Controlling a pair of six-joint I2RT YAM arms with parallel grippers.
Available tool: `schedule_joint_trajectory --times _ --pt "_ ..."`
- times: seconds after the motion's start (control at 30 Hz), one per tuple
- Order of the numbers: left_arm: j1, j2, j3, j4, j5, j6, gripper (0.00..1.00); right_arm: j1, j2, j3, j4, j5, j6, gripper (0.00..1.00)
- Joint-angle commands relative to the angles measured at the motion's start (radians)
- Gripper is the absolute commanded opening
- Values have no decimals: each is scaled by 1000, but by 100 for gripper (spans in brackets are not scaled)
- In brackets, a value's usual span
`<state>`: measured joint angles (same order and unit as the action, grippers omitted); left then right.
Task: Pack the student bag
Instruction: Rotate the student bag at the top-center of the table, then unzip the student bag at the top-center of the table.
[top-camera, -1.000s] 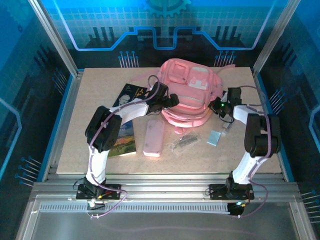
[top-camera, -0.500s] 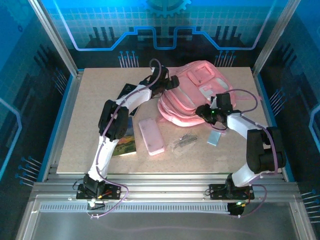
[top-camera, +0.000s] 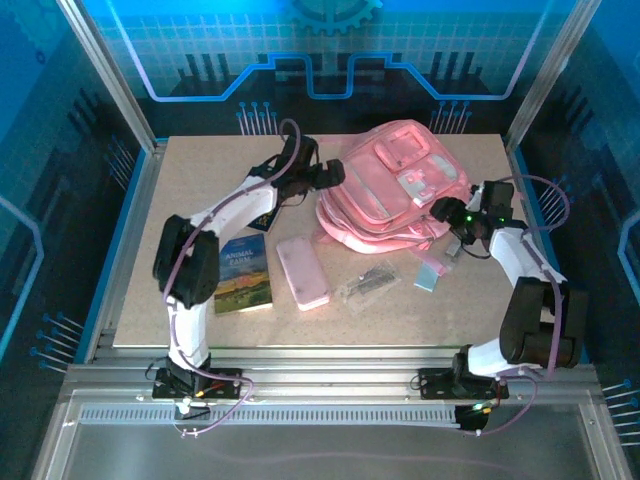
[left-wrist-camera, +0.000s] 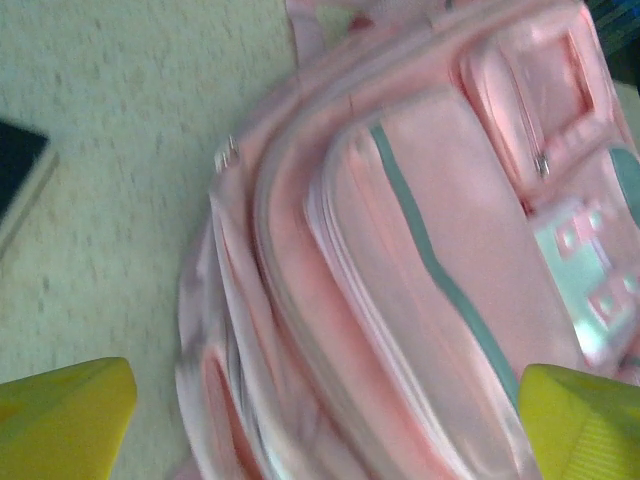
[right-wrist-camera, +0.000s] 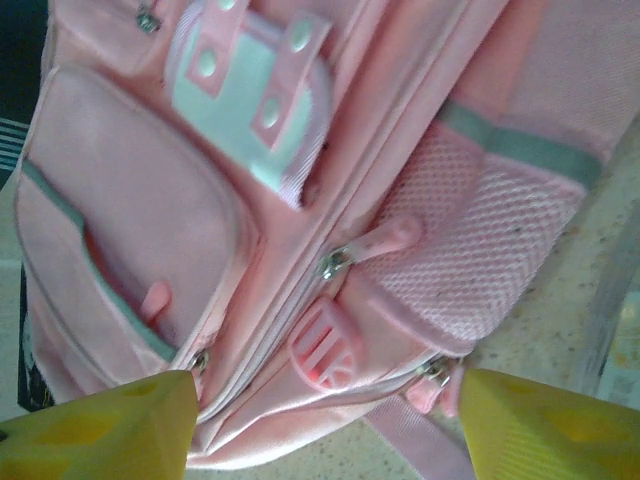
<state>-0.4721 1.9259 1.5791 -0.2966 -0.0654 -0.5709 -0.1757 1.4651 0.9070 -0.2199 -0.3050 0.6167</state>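
My right gripper is open above the pink webbing of the mesh side pocket, so next I should lower its fingers beside the bag (top-camera: 395, 185), tilt them level and close them.
The student bag (top-camera: 395, 185), a large soft pink backpack, lies front-up at the back middle of the table. My left gripper (top-camera: 334, 173) hovers at its left edge, jaws wide apart and holding nothing. In the left wrist view the yellow fingertips (left-wrist-camera: 62, 420) flank the bag's zipped side (left-wrist-camera: 400, 300). My right gripper (top-camera: 442, 211) sits at the bag's right lower corner, open. In the right wrist view its fingers (right-wrist-camera: 545, 425) stand either side of the bag's bottom edge (right-wrist-camera: 330, 345), near a mesh side pocket (right-wrist-camera: 480, 250).
A landscape-cover book (top-camera: 243, 275) lies front left, with a flat pink pencil case (top-camera: 302, 272) beside it. A clear packet (top-camera: 367, 285) and a small pale-blue item (top-camera: 429, 272) lie in front of the bag. A dark book (top-camera: 264, 218) lies under the left arm.
The bag has turned and slid to the right. My right gripper went from shut to open and drew back to the right. The left arm swung to the bag's upper left.
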Motion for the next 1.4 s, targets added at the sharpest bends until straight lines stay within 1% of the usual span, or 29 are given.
schedule_joint_trajectory --times 0.0,0.07,0.17,0.2,0.23,0.33,0.43,0.5,0.57,0.6,0.67,0.7,0.77,0.8,0.9,0.97,1.0,1.03,1.1,1.17,1.23,1.3,1.37 --pt "-57 -94 -127 68 39 -80 99 -24 92 14 64 -44 -6 66" --pt "-83 -120 -186 92 64 -116 99 -29 139 30 95 -43 18 59" --pt "-121 -147 -253 116 101 -167 99 -34 195 39 115 10 52 57" --pt "-135 -152 -266 113 103 -177 99 -38 209 39 120 26 64 58" --pt "-149 -158 -278 109 102 -184 99 -43 222 33 131 32 77 62" --pt "-194 -163 -300 114 93 -203 99 -49 246 3 198 22 111 69" --pt "-224 -146 -299 119 103 -220 99 -49 287 -2 254 2 134 71" --pt "-242 -138 -294 119 105 -214 99 -49 324 2 292 -13 153 70" --pt "-259 -132 -290 121 104 -194 99 -48 363 11 321 -39 172 66" --pt "-267 -131 -289 123 103 -183 99 -49 378 16 335 -53 184 62" --pt "-282 -124 -285 127 96 -154 99 -48 386 14 360 -84 197 48" --pt "-292 -120 -284 129 93 -135 99 -47 376 4 374 -96 204 41" --pt "-311 -106 -281 138 86 -103 99 -46 339 -10 382 -107 207 33" --pt "-318 -95 -275 148 90 -88 97 -43 317 -14 371 -110 199 28" --pt "-335 -50 -242 156 122 -62 96 -41 255 -22 336 -122 176 11" --pt "-343 -25 -227 171 134 -49 96 -40 211 -22 331 -139 175 2" --pt "-348 -15 -219 183 139 -37 96 -37 186 -54 329 -146 179 0" --pt "-352 -5 -212 192 144 -23 95 -35 161 -59 327 -151 183 0" --pt "-367 19 -190 204 149 24 91 -18 108 -65 311 -151 189 0" --pt "-384 47 -153 198 157 82 91 5 64 -57 281 -136 194 0" --pt "-393 78 -121 195 177 128 96 31 30 -41 246 -113 203 0" --pt "-394 101 -111 220 177 134 97 58 5 -33 215 -91 213 0" --pt "-393 114 -110 267 183 135 94 85 1 14 186 -81 207 0"
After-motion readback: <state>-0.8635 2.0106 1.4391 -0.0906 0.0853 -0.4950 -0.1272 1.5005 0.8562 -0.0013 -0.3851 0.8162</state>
